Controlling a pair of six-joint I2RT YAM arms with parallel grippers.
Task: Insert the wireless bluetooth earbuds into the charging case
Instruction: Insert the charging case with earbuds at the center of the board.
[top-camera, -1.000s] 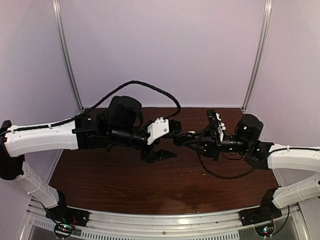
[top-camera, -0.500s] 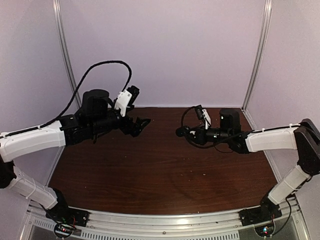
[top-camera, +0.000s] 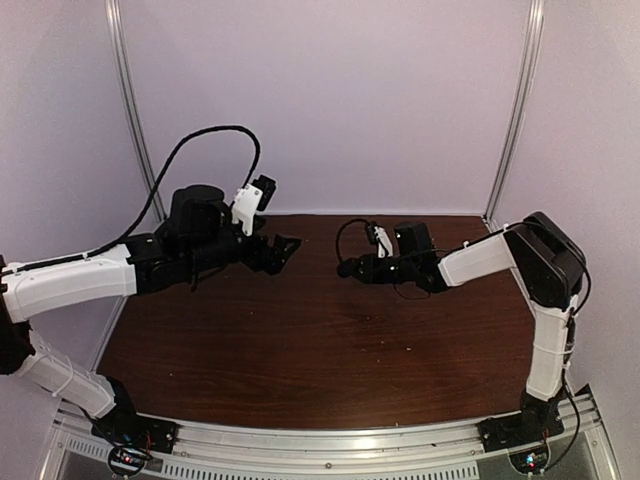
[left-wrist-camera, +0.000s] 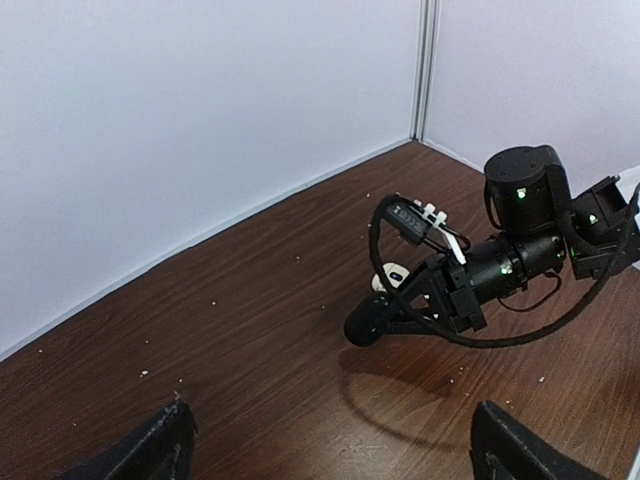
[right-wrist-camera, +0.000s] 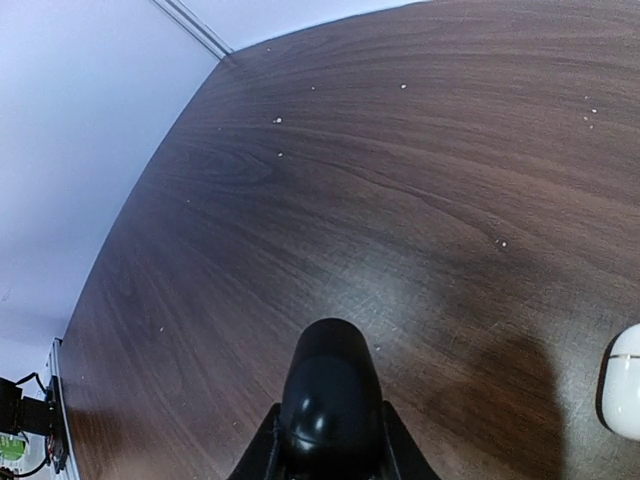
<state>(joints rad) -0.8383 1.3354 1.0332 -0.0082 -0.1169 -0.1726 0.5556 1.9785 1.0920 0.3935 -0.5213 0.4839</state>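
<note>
My right gripper moves down to the bare wood (right-wrist-camera: 460, 375) beside the white charging case next and releases the black case (right-wrist-camera: 330, 380), since it still hangs above the tabletop.
My right gripper (top-camera: 347, 268) is shut on a black rounded charging case (right-wrist-camera: 330, 380), which sticks out ahead of its fingers just above the wooden table (top-camera: 300, 350). From the left wrist view the same black case (left-wrist-camera: 365, 322) hangs at the tip of the right arm. A white charging case (left-wrist-camera: 390, 275) lies on the table right behind it and shows at the right edge of the right wrist view (right-wrist-camera: 622, 395). My left gripper (top-camera: 283, 247) is held up at the back left, open wide with nothing between its fingertips (left-wrist-camera: 165, 440). The earbuds are out of view.
White walls with metal corner posts (top-camera: 512, 110) close off the back and sides. A black cable (top-camera: 200, 140) loops above the left arm. Small pale crumbs dot the brown table top (right-wrist-camera: 400, 180).
The left gripper has pulled away from the middle to the back left and opened wide. The right arm has reached further left along the back, still gripping the black case.
</note>
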